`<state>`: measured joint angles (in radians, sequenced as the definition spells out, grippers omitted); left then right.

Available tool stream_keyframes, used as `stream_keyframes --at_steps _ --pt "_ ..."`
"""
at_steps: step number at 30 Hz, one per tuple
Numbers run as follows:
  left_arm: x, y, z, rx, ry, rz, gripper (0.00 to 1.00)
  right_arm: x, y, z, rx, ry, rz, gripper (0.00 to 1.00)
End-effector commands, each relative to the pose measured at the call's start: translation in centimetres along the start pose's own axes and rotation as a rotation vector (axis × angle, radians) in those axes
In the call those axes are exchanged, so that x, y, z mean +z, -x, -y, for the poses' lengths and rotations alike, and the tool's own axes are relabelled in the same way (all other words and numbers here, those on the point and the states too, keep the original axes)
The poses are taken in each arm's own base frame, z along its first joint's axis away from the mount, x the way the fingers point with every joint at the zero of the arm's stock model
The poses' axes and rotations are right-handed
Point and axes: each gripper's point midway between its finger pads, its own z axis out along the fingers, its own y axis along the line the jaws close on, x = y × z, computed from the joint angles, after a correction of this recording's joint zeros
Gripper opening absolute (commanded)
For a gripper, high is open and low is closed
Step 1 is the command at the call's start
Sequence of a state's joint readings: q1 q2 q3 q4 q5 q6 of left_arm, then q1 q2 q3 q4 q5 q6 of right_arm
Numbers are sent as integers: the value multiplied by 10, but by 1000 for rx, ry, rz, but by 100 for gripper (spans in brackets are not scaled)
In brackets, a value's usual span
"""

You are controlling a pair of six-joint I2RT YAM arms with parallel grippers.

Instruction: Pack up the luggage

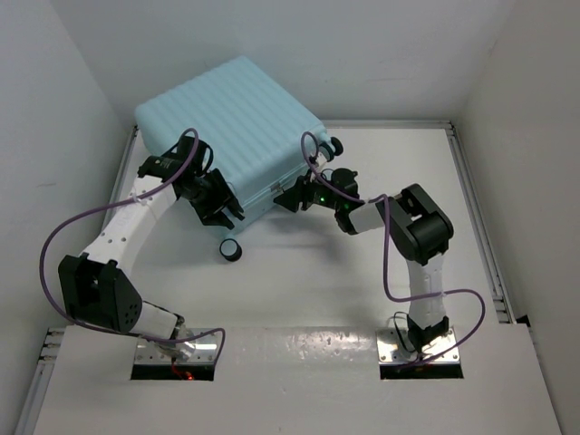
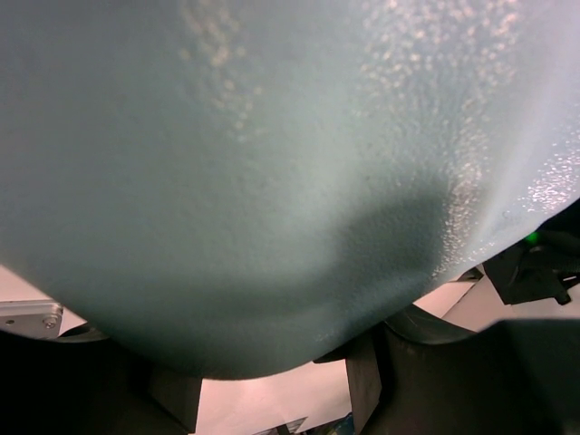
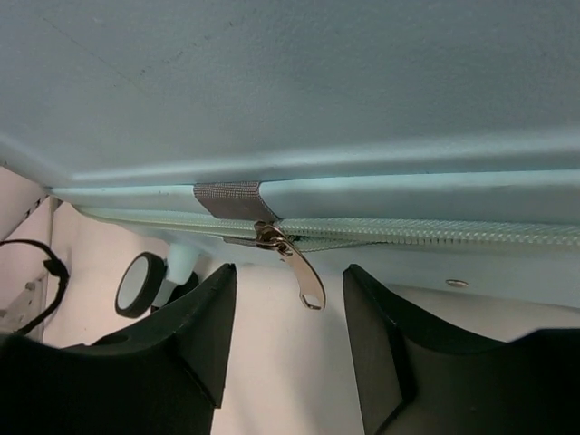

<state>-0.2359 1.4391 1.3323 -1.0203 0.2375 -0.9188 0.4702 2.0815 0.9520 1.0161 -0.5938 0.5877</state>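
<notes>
The suitcase's near corner swings to the left in the top view over the bare tabletop beside it next. My left gripper then releases it, since the suitcase's shell (image 2: 272,163) lies crooked.
The luggage (image 1: 231,113), a pale blue ribbed hard-shell suitcase, lies shut at the back left of the table. My left gripper (image 1: 220,215) is at its near left corner. In the left wrist view the shell (image 2: 272,163) fills the frame just above the left gripper (image 2: 272,385), whose fingers stand apart. My right gripper (image 1: 288,198) is open at the suitcase's near edge. In the right wrist view a metal zipper pull (image 3: 304,272) hangs from the closed zipper (image 3: 408,232) between the open fingers of the right gripper (image 3: 288,304), untouched.
A black wheel (image 1: 230,249) sticks out at the suitcase's near corner and shows in the right wrist view (image 3: 138,283). Another wheel (image 1: 335,145) sits at the right corner. A grey fabric tab (image 3: 227,199) crosses the zipper. White walls close the table in at the back and sides.
</notes>
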Motion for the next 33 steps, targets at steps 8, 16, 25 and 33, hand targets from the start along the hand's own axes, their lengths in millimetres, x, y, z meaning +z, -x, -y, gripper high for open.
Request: stream_keyframes --at_steps 8,16,25,33 --pt "27 42 26 277 -77 149 0 16 37 -12 -50 99 95 46" --pt "28 46 22 294 -59 165 0 26 47 -16 -79 126 115 13" --pt "17 66 -4 238 -10 209 0 -7 55 -4 -122 -33 154 0" --pt "0 105 -47 129 36 268 0 -56 53 69 -183 -482 144 0"
